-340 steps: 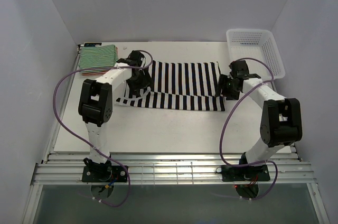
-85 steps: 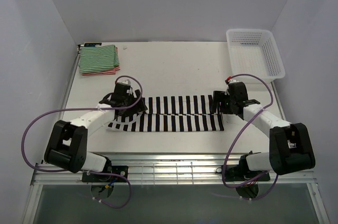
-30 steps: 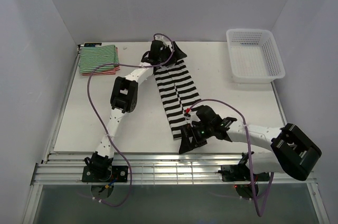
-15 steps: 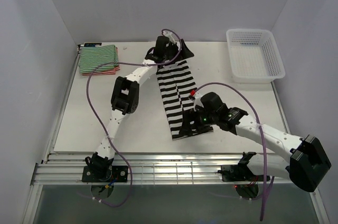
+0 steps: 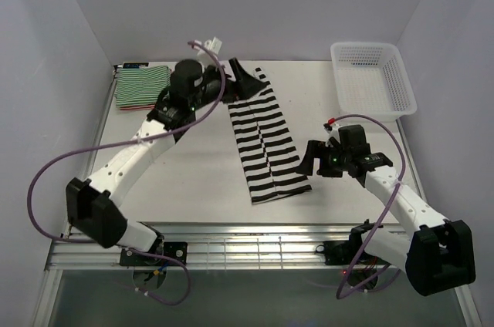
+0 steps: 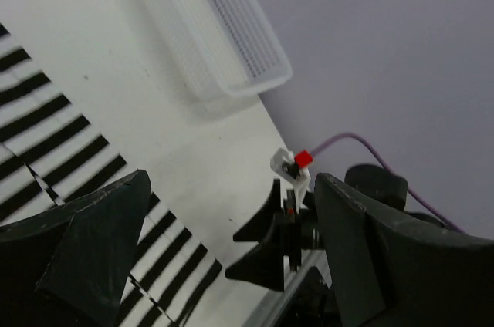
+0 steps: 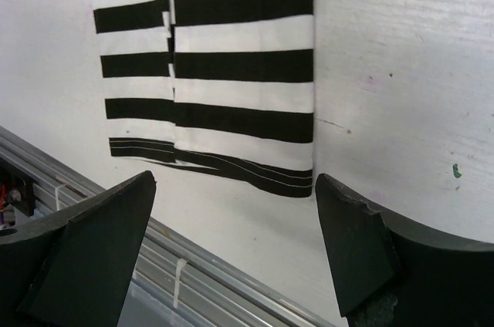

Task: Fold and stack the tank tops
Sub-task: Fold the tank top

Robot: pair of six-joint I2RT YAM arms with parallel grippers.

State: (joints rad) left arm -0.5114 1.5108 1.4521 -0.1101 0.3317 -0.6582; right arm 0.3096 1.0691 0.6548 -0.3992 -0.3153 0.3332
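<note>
I should move my left gripper back and down next, to the hem's free corner (image 5: pixel 253 201), because that corner is below and behind it. My right gripper is by the other corner.
The black-and-white tank top (image 5: pixel 264 142) lies folded into a long narrow strip running from the far middle of the table toward the front edge. My left gripper (image 5: pixel 245 80) hovers open over its far end, nothing between the fingers (image 6: pixel 231 250). My right gripper (image 5: pixel 309 159) stands open just right of the strip's near end, which shows flat on the table in the right wrist view (image 7: pixel 231 72); that gripper (image 7: pixel 235 250) holds nothing. A folded green-and-white tank top (image 5: pixel 143 84) lies at the far left on a red-and-white one (image 5: pixel 133 105).
A white lattice basket (image 5: pixel 373 79) stands at the far right corner, also in the left wrist view (image 6: pixel 224 34). The metal rails of the table's front edge (image 7: pixel 193 265) run just below the strip's near end. Purple cables loop off both arms.
Both grippers have come off the striped strip. The right one drew back to the right of the near end. The left arm swung down to the left, its gripper still over the far end.
</note>
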